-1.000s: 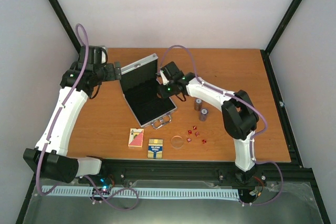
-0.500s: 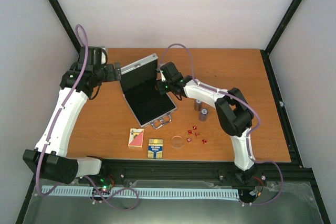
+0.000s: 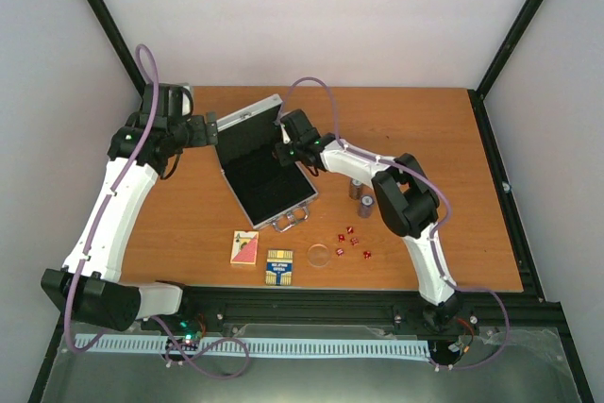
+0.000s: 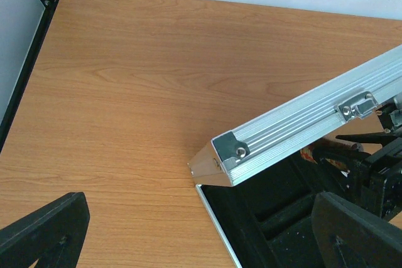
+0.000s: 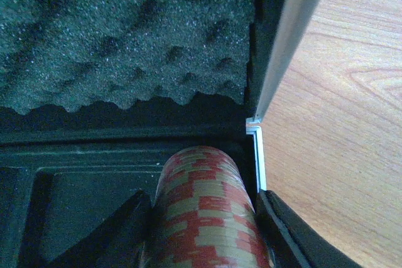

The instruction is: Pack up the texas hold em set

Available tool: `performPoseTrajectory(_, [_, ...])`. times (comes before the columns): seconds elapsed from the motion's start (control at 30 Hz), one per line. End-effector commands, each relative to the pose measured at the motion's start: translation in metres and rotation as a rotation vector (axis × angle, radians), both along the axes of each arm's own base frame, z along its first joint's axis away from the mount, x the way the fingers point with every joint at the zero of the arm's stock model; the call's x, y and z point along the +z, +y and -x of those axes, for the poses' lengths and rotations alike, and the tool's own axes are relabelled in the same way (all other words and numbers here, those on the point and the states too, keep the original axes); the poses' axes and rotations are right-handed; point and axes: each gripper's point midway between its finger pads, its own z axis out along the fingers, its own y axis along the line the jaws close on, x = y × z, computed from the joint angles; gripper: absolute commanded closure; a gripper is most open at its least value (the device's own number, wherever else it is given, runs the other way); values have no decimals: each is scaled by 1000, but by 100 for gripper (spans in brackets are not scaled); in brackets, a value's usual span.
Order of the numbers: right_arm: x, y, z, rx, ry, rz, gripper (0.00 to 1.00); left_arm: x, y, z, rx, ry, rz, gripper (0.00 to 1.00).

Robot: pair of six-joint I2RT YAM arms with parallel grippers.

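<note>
The red-and-tan chip stack (image 5: 204,211) is still above the bare channel (image 5: 240,160) beside the metal rim. My right gripper should next move down into that channel and release the stack.
The silver case (image 3: 269,176) lies open at mid-table, its lid (image 3: 247,125) standing up and its black lining (image 4: 264,218) bare. Over the base's far right corner, by the hinge, my right gripper (image 3: 281,150) is shut on a red-and-tan chip stack (image 5: 204,211). The stack hangs beside the case's metal rim (image 5: 256,155), below the lid's foam (image 5: 113,36). My left gripper (image 3: 212,126) stands open just left of the lid's corner (image 4: 229,155), touching nothing. Two dark chip stacks (image 3: 360,195) stand on the table right of the case.
In front of the case lie a red-white deck (image 3: 245,247), a blue-yellow deck (image 3: 279,267), a clear disc (image 3: 320,254) and several tiny red dice (image 3: 351,239). The case handle (image 3: 290,221) points toward the near edge.
My right gripper has carried the chip stack further left and back, deeper toward the hinge side of the case. The left arm has stayed still.
</note>
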Motion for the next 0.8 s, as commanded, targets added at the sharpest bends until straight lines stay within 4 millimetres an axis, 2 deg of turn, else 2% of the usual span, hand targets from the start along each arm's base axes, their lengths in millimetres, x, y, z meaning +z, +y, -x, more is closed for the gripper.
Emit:
performPoseTrajectory(0.0, [22,15,-19,-5,-84,-59,97,7,1,2,12,-15,13,0])
performPoseTrajectory(0.13, [10,10,-23,-22,-84,-22,97,5,1,4,11,-9,16,0])
performPoseTrajectory(0.3, [-7,7,-16,-18,-48,-8,95,2,-1,5,6,2,24,0])
performPoseTrajectory(0.33, [-10,6,-15,-17,-43,-6,91,3,-1,6,3,0,26,0])
performPoseTrajectory(0.43, [-17,1,-10,-17,-38,8,65,4,-1,5,2,-4,28,0])
performPoseTrajectory(0.57, [-17,-3,-8,-22,-39,27,40,4,-2,6,-2,-2,27,0])
performPoseTrajectory(0.77, [-7,-6,-6,-24,-38,35,24,3,-2,7,0,-2,29,0])
